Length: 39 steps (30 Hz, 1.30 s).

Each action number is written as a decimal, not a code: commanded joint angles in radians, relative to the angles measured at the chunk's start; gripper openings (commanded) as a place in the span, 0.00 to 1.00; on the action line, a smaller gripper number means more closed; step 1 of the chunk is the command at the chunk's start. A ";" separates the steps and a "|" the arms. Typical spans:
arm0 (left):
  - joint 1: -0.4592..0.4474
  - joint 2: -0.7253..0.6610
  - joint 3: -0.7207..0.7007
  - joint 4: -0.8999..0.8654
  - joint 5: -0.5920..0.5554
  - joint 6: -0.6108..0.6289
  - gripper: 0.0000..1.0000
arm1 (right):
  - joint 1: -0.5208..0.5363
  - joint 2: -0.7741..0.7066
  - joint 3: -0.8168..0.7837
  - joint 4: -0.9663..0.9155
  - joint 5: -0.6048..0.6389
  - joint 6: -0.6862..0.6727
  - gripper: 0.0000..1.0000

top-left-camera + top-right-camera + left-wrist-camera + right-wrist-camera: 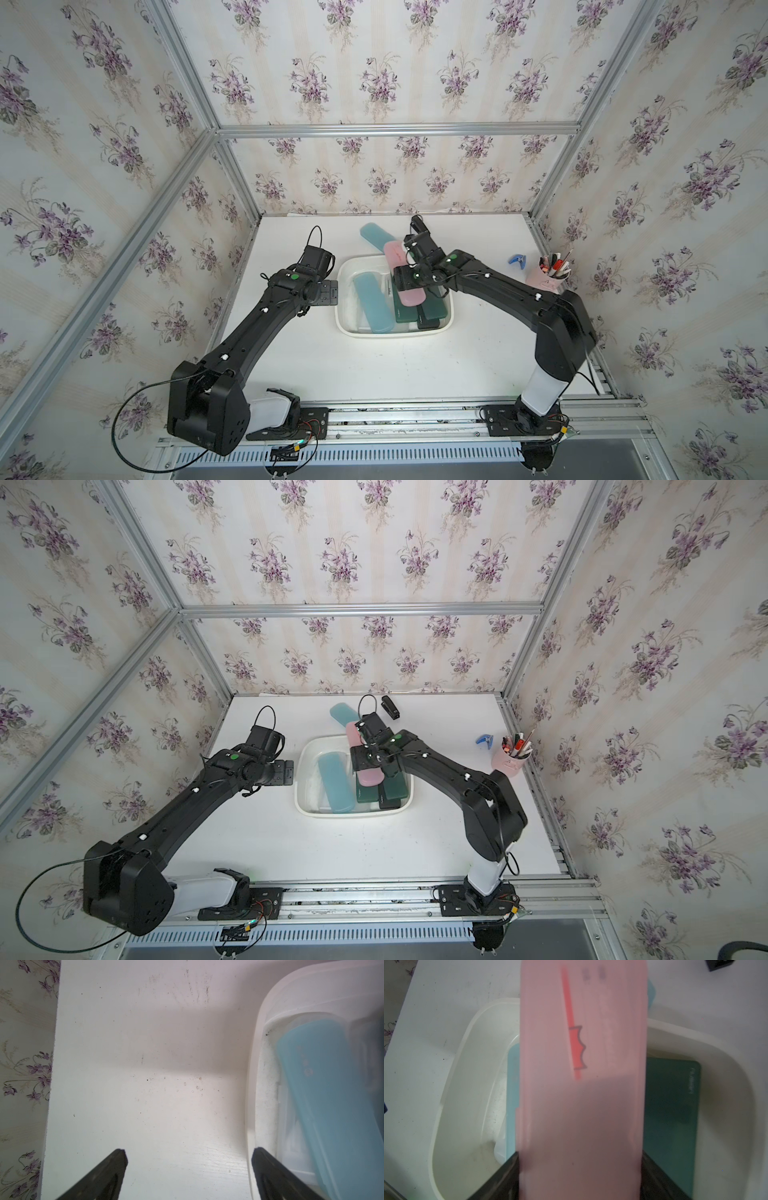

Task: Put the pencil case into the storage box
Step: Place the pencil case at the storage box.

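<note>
The overhanging pink case goes back and down with my right gripper next, over the box's light blue case [373, 302] [512, 1080], below and beside it, for release within the box's rim.
The white storage box [345, 328] [305, 808] sits mid-table. A light blue case [374, 303], a dark green one [405, 313] and a black one [432, 320] lie in it. My right gripper [415, 286] [580, 1155] is shut on the middle of a pink pencil case [409, 297] [581, 1064]. This case hangs above the box, and its far end reaches past the back rim [452, 1076]. My left gripper [332, 293] [188, 1153] stands open and empty over the table, beside the box's left rim [252, 1105].
Another light blue case [376, 237] lies on the table behind the box. A black stapler [390, 707] lies near the back wall. A blue clip [517, 261] and a pink pen cup [546, 278] stand at the right.
</note>
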 commanded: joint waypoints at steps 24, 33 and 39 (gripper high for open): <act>0.052 -0.057 -0.067 0.045 0.069 0.064 0.99 | 0.177 0.265 0.158 -0.049 0.105 0.082 0.67; 0.054 -0.048 -0.063 0.043 0.060 0.062 0.99 | 0.177 0.283 0.167 -0.083 0.092 0.073 0.92; 0.054 -0.028 -0.047 0.042 0.058 0.056 0.99 | 0.177 0.227 0.124 -0.054 0.096 0.073 1.00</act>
